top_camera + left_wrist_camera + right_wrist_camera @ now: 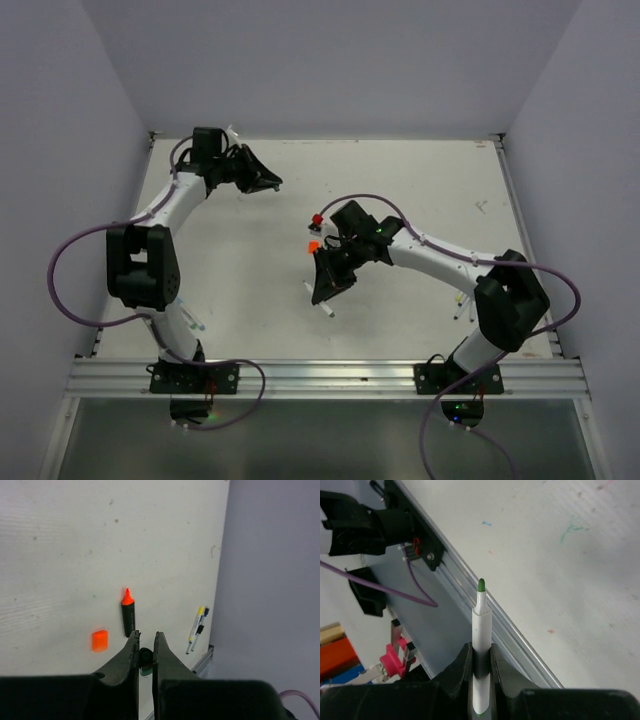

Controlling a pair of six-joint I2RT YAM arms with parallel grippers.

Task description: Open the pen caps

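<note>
The spot on the tabletop beside the white pen is below the left gripper and nearer the robot's base, so the left gripper should next move back and down and release the cap there.
My right gripper is shut on a white pen. Its bare green tip points out past the fingers and carries no cap. From above, this gripper hangs over the middle of the table. My left gripper is shut on a small green cap, seen end-on between the fingers. It hovers just left of centre toward the back, a short way from the right one. A black marker with a bare orange tip lies on the table. Its orange cap lies loose beside it.
Two capped pens, one yellow and one dark, lie near the table's right edge. A small red piece sits by the right arm's wrist. A metal rail runs along the near edge, and grey walls close in the other sides.
</note>
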